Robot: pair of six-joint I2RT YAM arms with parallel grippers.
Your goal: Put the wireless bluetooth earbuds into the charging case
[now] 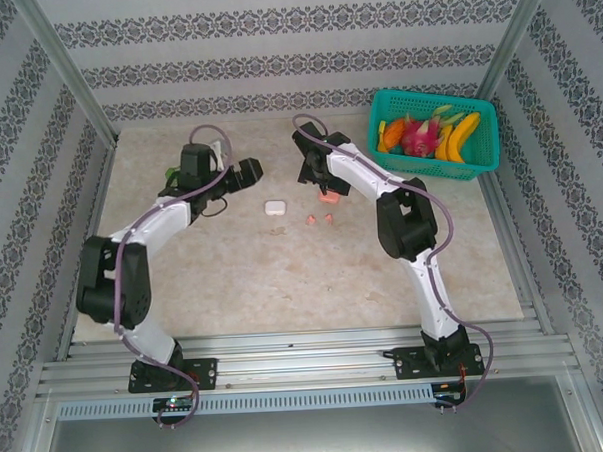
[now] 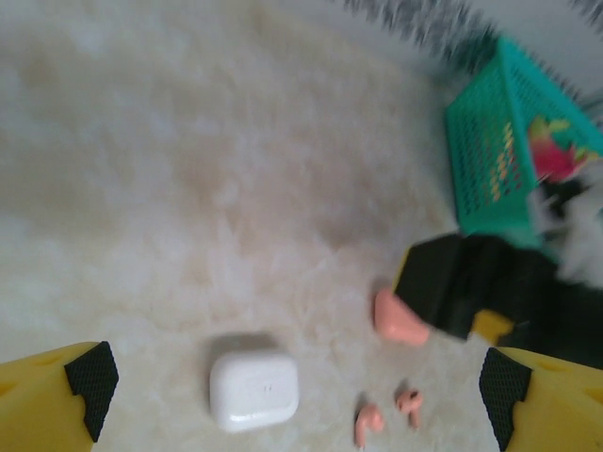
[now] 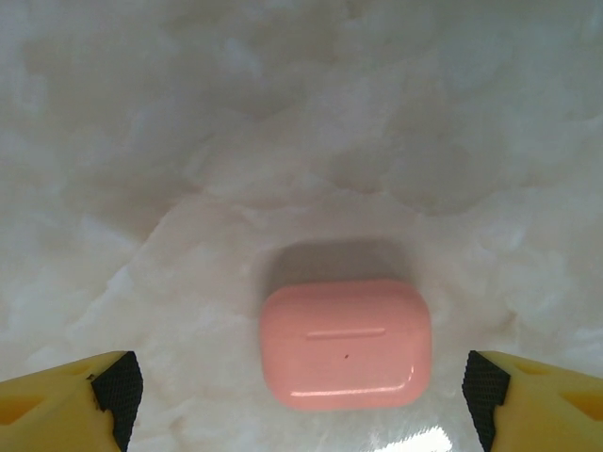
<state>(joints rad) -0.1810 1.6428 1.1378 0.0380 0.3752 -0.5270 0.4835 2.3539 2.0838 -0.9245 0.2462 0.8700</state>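
Observation:
The robot's open fingers are already wide of both ends of the pink case (image 1: 328, 198) (image 3: 345, 343), so the right gripper will go straight down around it and close on those ends.
Two pink wireless bluetooth earbuds (image 1: 309, 220) (image 1: 327, 218) lie side by side on the table, seen closer in the left wrist view as one bud (image 2: 367, 423) and the other (image 2: 410, 403). A closed white charging case (image 1: 274, 208) (image 2: 253, 390) lies to their left. A closed pink charging case (image 1: 328, 198) (image 3: 345, 343) lies flat just behind them. My right gripper (image 1: 314, 177) (image 3: 300, 400) hovers over the pink case, open, its fingers wide of both ends. My left gripper (image 1: 251, 171) (image 2: 294, 395) hangs open behind and left of the white case, holding nothing.
A teal basket (image 1: 481, 150) (image 2: 490, 160) of fruit stands at the back right corner. The patterned walls and metal frame enclose the table. The right arm's black wrist (image 2: 471, 287) hides part of the pink case in the left wrist view.

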